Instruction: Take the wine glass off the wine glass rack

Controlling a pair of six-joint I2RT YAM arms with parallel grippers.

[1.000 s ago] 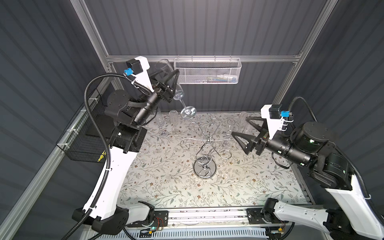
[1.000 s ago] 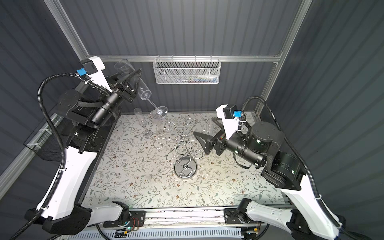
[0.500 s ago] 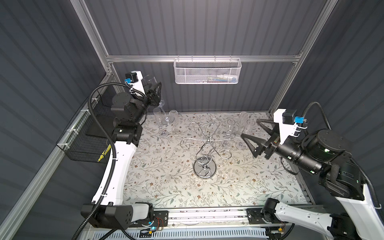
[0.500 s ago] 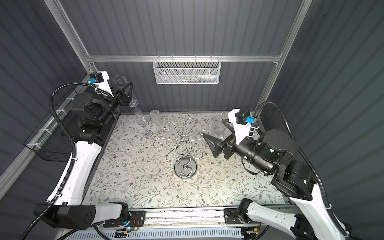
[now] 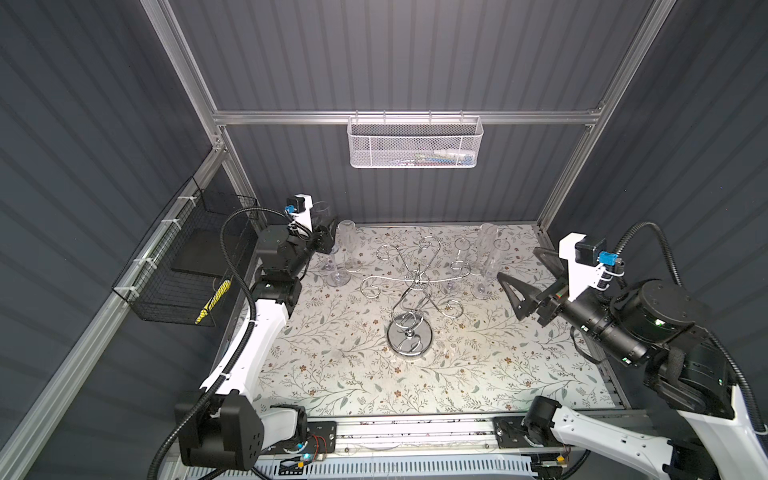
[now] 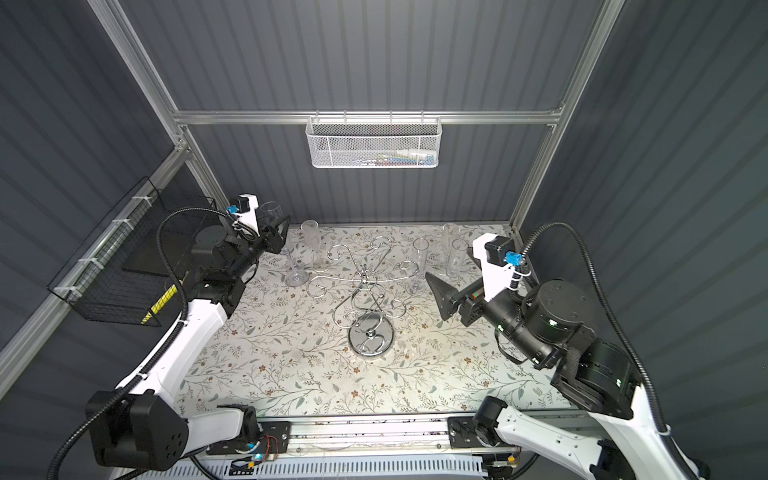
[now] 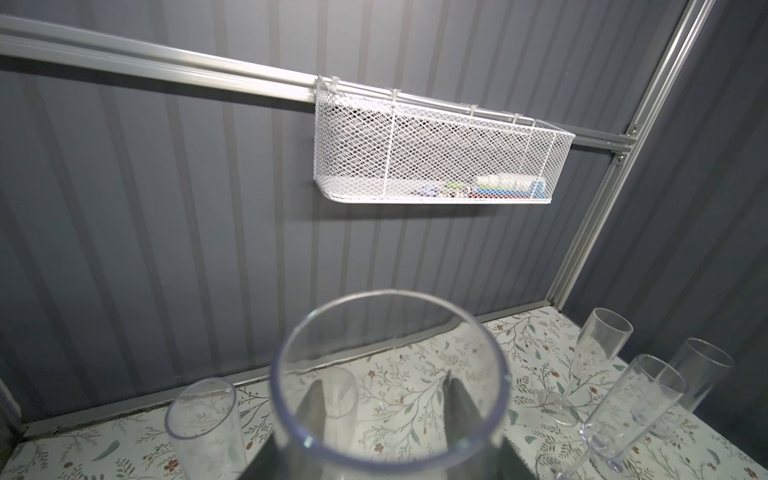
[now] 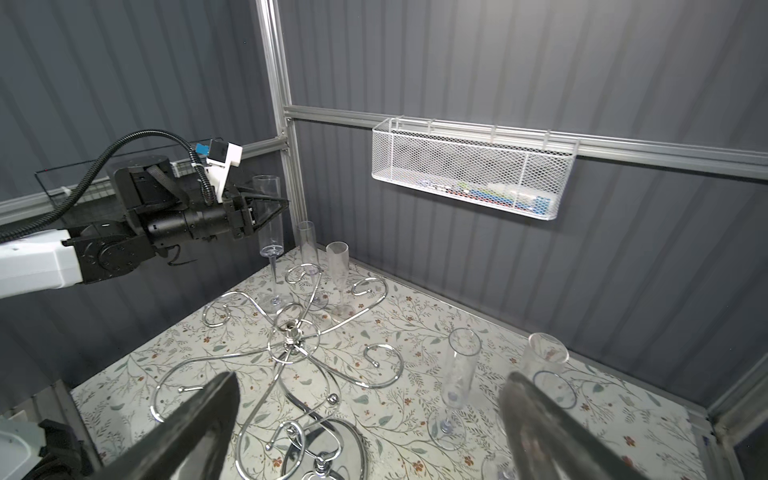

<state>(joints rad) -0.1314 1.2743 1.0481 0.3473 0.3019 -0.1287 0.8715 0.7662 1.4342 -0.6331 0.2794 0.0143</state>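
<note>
The upright glass lowers onto the bare cloth beside the rack next, and my left gripper releases the bowl, since that open spot lies below it.
The chrome wine glass rack [image 5: 409, 336] [image 6: 371, 334] [image 8: 291, 332] stands mid-table, and all the curled arms I can see are bare. My left gripper [image 5: 326, 237] [image 6: 276, 232] [image 8: 270, 208] [image 7: 382, 384] is at the back left corner, shut on the bowl of a clear wine glass [image 5: 320, 212] [image 6: 272, 212] [image 8: 268, 216] [image 7: 390, 294]. The glass is upright with its foot well clear of the cloth. My right gripper [image 5: 516, 262] [image 6: 446, 264] [image 8: 370, 378] hangs open and empty to the right of the rack.
Two more clear flutes [image 5: 347, 245] [image 8: 337, 270] stand just beside the held glass. Several flutes [image 5: 486, 249] [image 8: 459, 370] stand at the back right, close to my right gripper. A white mesh basket [image 5: 415, 143] hangs on the back wall, and a black wire basket [image 5: 183, 257] on the left wall.
My left gripper has come down from high above the table toward the back left corner, turning the held glass from tilted to upright. My right gripper has drawn back to the right.
</note>
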